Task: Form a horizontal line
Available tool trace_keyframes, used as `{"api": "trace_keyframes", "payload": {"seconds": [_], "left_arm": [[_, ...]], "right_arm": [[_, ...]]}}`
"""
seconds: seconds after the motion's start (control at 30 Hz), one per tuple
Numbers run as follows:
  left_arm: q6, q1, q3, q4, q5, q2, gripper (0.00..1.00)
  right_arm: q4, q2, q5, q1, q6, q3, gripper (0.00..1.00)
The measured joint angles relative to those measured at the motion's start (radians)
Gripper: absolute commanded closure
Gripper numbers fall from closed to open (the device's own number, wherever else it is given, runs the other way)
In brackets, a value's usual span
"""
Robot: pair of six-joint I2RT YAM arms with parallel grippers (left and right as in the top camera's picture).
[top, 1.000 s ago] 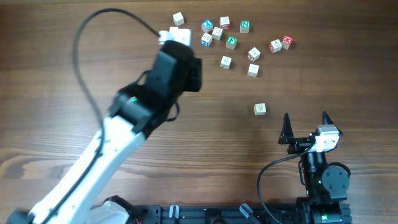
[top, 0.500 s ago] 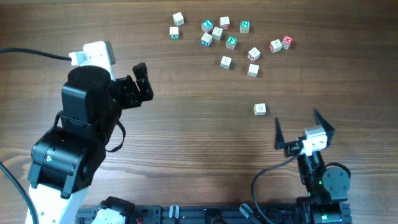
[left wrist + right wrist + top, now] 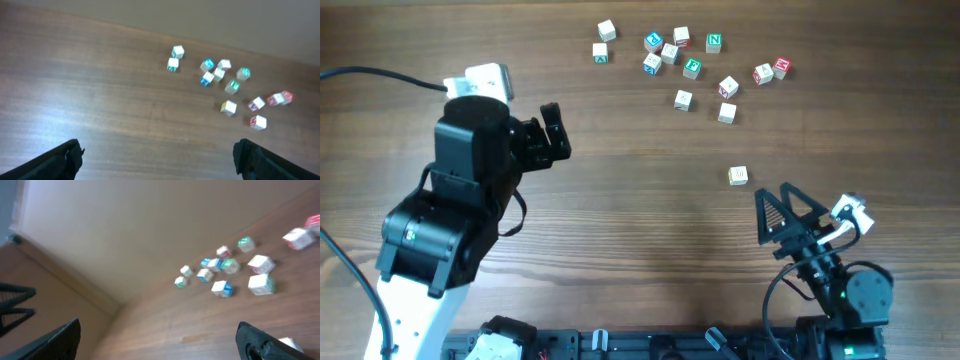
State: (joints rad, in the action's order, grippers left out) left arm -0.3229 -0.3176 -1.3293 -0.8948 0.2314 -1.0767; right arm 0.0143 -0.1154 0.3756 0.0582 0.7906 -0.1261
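I need to move my right gripper outward past the lone cube (image 3: 738, 176) next and down over the cream cube nearest the red-lettered pair (image 3: 728, 87), because that cube is outward and below my right gripper.
No joined pale bar shows; the cubes lie scattered. Several small lettered cubes (image 3: 692, 68) sit at the table's back. Pale cream ones include a lone cube (image 3: 738, 176) in front of the cluster, and two more (image 3: 683, 99) (image 3: 727, 112). My left gripper (image 3: 552, 135) is open and empty, left of the cluster. The left wrist view shows its fingers (image 3: 160, 160) wide apart over bare wood, with the cluster (image 3: 225, 85) far ahead. My right gripper (image 3: 772, 198) is open and empty, just in front of the lone cube. Its wrist view (image 3: 157, 342) shows the cluster (image 3: 220, 267) ahead.
Cubes with red letters (image 3: 772, 70) lie at the right end of the cluster, and two more cubes (image 3: 604, 41) at its left end. The table is dark wood (image 3: 640, 230). A black cable (image 3: 360, 75) runs from the left arm.
My left arm has pulled back from the cluster's left end to the left side of the table. My right gripper has tipped and swung towards the lone cube.
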Motion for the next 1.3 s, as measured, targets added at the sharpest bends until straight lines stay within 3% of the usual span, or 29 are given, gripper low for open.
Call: {"api": "trace_keyframes", "payload": {"seconds": [0.2,0.5,0.57,0.9,1.0,1.2,1.3], "left_arm": [[0.000,0.000,0.001,-0.056,0.000,-0.053,0.00],[0.000,0.000,0.001,-0.099,0.000,-0.072,0.00],[0.000,0.000,0.001,-0.099,0.000,-0.072,0.00],[0.000,0.000,0.001,-0.099,0.000,-0.072,0.00],[0.000,0.000,0.001,-0.101,0.000,-0.072,0.00],[0.000,0.000,0.001,-0.093,0.000,-0.072,0.00],[0.000,0.000,0.001,-0.093,0.000,-0.072,0.00]], "right_arm": [[-0.138,-0.448,-0.042,0.000,-0.203,-0.340,0.00],[-0.721,-1.151,-0.159,0.000,-0.460,-1.122,0.00],[-0.778,-1.279,-0.158,0.000,-0.488,-1.258,0.00],[-0.591,-1.625,-0.126,0.053,-0.626,-1.339,0.00],[-0.478,-1.794,-0.140,0.053,-0.734,-1.350,0.00],[-0.304,-1.963,-0.160,0.053,-0.838,-1.360,0.01],[-0.266,-2.024,-0.171,0.053,-0.853,-1.360,0.06]]}}
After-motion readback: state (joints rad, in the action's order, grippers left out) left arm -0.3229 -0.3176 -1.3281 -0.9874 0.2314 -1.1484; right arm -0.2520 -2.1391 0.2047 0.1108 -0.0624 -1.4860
